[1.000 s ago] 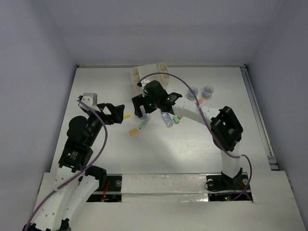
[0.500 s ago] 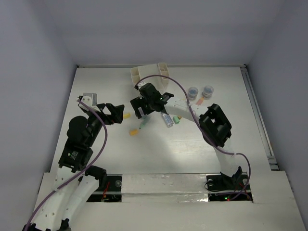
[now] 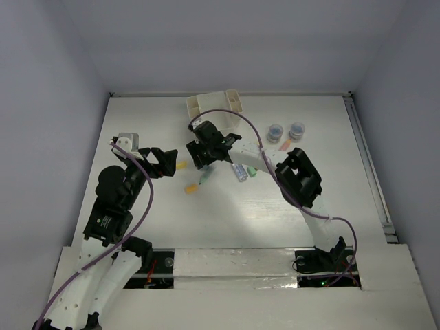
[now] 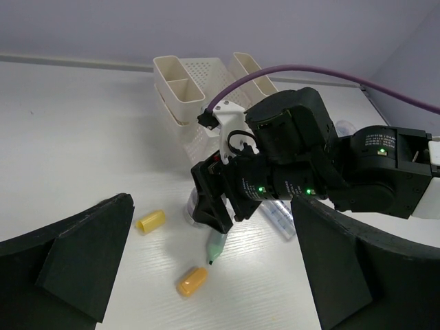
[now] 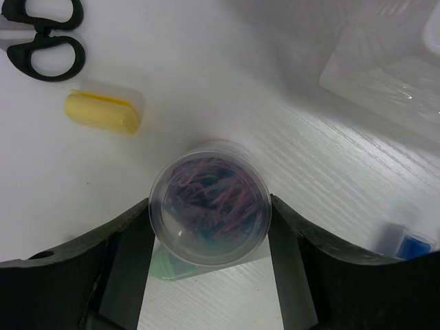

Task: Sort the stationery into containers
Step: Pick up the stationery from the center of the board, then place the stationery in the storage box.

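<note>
My right gripper holds the clear jar of colored clips low before the organizer's sides, so it will next rise, carry it outward over the organizer's middle section [image 3: 214, 104] and release it.
My right gripper [image 3: 200, 155] is shut on the round clear jar [image 5: 210, 202] of colored clips, one finger on each side of it. The jar stands low over the light green marker [image 4: 216, 247]. A yellow block [image 3: 181, 166] and an orange block [image 3: 192, 188] lie left of the marker. The blue-capped clear bottle [image 3: 239, 172] and a green block [image 3: 251, 171] lie to its right. The cream-white organizer [image 3: 214, 104] stands just behind the right gripper. My left gripper [image 3: 161, 161] is open and empty, left of the yellow block.
Two more round jars [image 3: 276, 130] [image 3: 297, 129] and a small orange piece [image 3: 285, 144] sit at the back right. A black looped shape like scissor handles [image 5: 45, 41] shows beyond the yellow block [image 5: 103, 112] in the right wrist view. The back wall is close behind the organizer.
My right arm has come down, and its gripper has closed on the jar. The left arm and the loose items have not moved.
</note>
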`<state>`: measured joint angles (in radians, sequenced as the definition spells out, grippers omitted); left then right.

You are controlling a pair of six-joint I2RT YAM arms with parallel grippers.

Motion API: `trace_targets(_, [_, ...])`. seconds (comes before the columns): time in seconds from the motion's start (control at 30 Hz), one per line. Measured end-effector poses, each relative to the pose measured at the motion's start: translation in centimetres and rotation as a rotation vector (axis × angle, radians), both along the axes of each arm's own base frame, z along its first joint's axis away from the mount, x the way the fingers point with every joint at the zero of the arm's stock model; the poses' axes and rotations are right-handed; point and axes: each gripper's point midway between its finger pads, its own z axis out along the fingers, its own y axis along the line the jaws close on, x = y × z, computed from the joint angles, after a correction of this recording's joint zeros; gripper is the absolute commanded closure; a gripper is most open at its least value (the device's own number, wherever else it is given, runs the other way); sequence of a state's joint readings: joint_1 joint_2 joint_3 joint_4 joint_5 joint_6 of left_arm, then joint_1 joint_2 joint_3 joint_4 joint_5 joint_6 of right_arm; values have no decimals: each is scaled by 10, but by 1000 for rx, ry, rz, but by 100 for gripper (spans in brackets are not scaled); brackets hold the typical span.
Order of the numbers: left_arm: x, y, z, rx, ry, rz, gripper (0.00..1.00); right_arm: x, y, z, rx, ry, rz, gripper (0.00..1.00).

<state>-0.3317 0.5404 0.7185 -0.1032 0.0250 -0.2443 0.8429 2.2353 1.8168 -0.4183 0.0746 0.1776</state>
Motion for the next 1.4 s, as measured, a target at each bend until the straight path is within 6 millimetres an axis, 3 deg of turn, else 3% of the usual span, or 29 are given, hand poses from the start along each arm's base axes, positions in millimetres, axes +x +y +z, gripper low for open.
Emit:
trace_targets(0.07, [0, 0, 0, 0, 0, 0, 1, 1, -1, 0, -5, -4, -5, 50])
trace_targets(0.17, [0, 0, 0, 0, 0, 0, 1, 1, -1, 0, -11, -11, -10, 58])
trace_targets(0.3, [0, 0, 0, 0, 0, 0, 1, 4, 0, 6, -8, -24, -16, 60])
trace_targets(0.43, [0, 0, 0, 0, 0, -1, 1, 12, 3, 35, 22, -78, -18, 60])
trace_targets(0.53, [0, 0, 0, 0, 0, -1, 1, 21, 5, 77, 59, -160, -20, 61])
trace_targets(0.73, [0, 0, 0, 0, 0, -2, 1, 56, 16, 204, 211, -415, -55, 62])
trace_targets(0.8, [-1, -1, 0, 0, 0, -6, 1, 65, 15, 237, 257, -480, -70, 62])
trace_targets(0.9, [-1, -2, 0, 0, 0, -10, 1, 82, 7, 277, 304, -570, -103, 62])
trace_targets(0.97, [-1, -2, 0, 0, 1, -9, 1, 96, -2, 291, 321, -613, -131, 62])
trace_targets(1.1, [-1, -2, 0, 1, 2, -9, 1, 127, -22, 290, 314, -656, -192, 62])
trace_targets(1.3, [1, -3, -3, 4, 13, -9, 1, 184, -46, 240, 260, -650, -263, 63])
trace_targets(1.4, [2, -3, -5, 6, 18, -10, 1, 204, -48, 213, 245, -641, -268, 63])
